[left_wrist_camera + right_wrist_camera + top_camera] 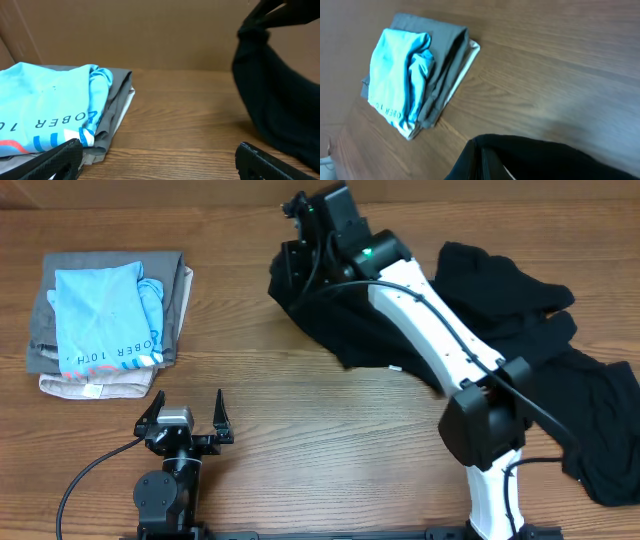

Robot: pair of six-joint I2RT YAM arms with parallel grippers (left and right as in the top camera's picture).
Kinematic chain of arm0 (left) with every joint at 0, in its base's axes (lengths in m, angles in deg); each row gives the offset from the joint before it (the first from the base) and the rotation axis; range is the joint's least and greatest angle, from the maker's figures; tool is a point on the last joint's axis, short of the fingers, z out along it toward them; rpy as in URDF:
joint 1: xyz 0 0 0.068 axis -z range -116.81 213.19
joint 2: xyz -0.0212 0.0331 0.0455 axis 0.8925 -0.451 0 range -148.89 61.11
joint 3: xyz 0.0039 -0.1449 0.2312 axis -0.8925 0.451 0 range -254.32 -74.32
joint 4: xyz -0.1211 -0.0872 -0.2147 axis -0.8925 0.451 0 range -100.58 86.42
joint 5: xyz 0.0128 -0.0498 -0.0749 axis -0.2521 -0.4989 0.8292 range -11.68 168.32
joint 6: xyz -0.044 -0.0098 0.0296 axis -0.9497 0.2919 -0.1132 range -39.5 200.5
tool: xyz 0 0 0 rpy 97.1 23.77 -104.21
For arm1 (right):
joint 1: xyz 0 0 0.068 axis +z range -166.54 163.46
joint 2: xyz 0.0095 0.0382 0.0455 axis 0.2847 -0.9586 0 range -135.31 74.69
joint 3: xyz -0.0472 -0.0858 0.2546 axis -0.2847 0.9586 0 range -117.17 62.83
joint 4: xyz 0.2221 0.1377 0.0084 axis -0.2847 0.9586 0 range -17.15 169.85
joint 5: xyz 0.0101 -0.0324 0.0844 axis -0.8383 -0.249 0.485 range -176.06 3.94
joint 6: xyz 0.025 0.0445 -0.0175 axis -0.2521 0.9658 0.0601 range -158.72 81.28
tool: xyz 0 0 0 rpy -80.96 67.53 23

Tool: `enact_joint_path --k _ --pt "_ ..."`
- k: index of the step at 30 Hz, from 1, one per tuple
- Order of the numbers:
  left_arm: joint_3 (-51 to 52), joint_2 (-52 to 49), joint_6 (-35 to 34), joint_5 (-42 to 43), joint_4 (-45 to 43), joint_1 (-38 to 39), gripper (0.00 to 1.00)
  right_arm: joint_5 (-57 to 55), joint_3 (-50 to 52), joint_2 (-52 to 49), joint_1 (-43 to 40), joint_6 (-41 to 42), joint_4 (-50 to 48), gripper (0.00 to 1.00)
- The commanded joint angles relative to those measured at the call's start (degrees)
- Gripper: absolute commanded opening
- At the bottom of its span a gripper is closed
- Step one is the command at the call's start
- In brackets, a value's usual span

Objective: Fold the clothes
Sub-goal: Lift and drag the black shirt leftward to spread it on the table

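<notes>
My right gripper moves down slightly to the left in the overhead view next and releases the black garment's edge onto the bare wood, since it still hangs raised.
Black clothes (560, 370) lie crumpled across the right side of the table. One black garment (340, 325) is pulled up and leftward from that heap, and it hangs as a dark drape (270, 100) in the left wrist view. My right gripper (290, 265) is at the far centre, shut on an edge of this garment. The fingers show in the right wrist view, closed on the fabric (545, 160)'s edge. My left gripper (186, 418) rests near the front left, open and empty, its fingers (60, 157) wide apart over bare wood.
A folded stack sits at the far left: a light-blue shirt with dark lettering (105, 315) on grey and beige garments (172, 295). The same stack (45, 115) lies just ahead-left of my left gripper. A cardboard wall (150, 35) backs the wooden table (300, 440).
</notes>
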Motion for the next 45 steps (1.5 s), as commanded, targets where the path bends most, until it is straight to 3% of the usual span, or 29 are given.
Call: enact_joint_path --k 1,11,14,16,19,22,24,28,34,35,38,39,45 --pt "0.24 0.63 1.09 0.04 0.04 0.26 1.0 0.76 -1.49 -2.89 0.83 0.17 -4.0 0.04" --pt "0.24 0.63 1.09 0.04 0.04 0.26 1.0 -0.09 -1.49 -9.97 0.94 0.17 -13.92 0.04" --pt "0.24 0.63 1.09 0.04 0.04 0.26 1.0 0.02 -1.55 -9.92 0.83 0.15 -16.55 0.27" --pt "0.24 0.63 1.09 0.04 0.04 0.26 1.0 0.2 -2.1 -9.31 0.52 0.07 -17.59 0.65" --pt "0.24 0.63 1.11 0.04 0.04 0.26 1.0 0.2 -4.26 -7.34 -0.74 -0.96 -15.1 0.86" --pt "0.24 0.63 1.09 0.04 0.04 0.26 1.0 -0.04 -6.97 -1.99 -4.96 -1.6 -4.96 0.96" --pt "0.24 0.63 1.11 0.04 0.04 0.26 1.0 -1.66 -7.87 1.66 -8.11 -1.6 3.06 0.97" --pt "0.24 0.63 1.09 0.04 0.04 0.26 1.0 -8.85 -8.35 9.55 -16.92 -1.57 20.9 0.93" --pt "0.24 0.63 1.11 0.04 0.04 0.26 1.0 -14.21 -8.35 15.76 -36.28 -1.46 40.22 0.67" --pt "0.24 0.63 1.09 0.04 0.04 0.26 1.0 -14.21 -8.31 15.76 -39.12 -1.31 42.29 0.59" --pt "0.24 0.63 1.11 0.04 0.04 0.26 1.0 -13.66 -5.95 14.84 -48.24 -1.31 46.34 0.14" --pt "0.24 0.63 1.09 0.04 0.04 0.26 1.0 -13.07 -4.83 14.49 -50.38 -1.33 46.73 0.06" --pt "0.24 0.63 1.09 0.04 0.04 0.26 1.0 -12.57 7.45 12.63 -59.63 -1.03 44.65 0.04"
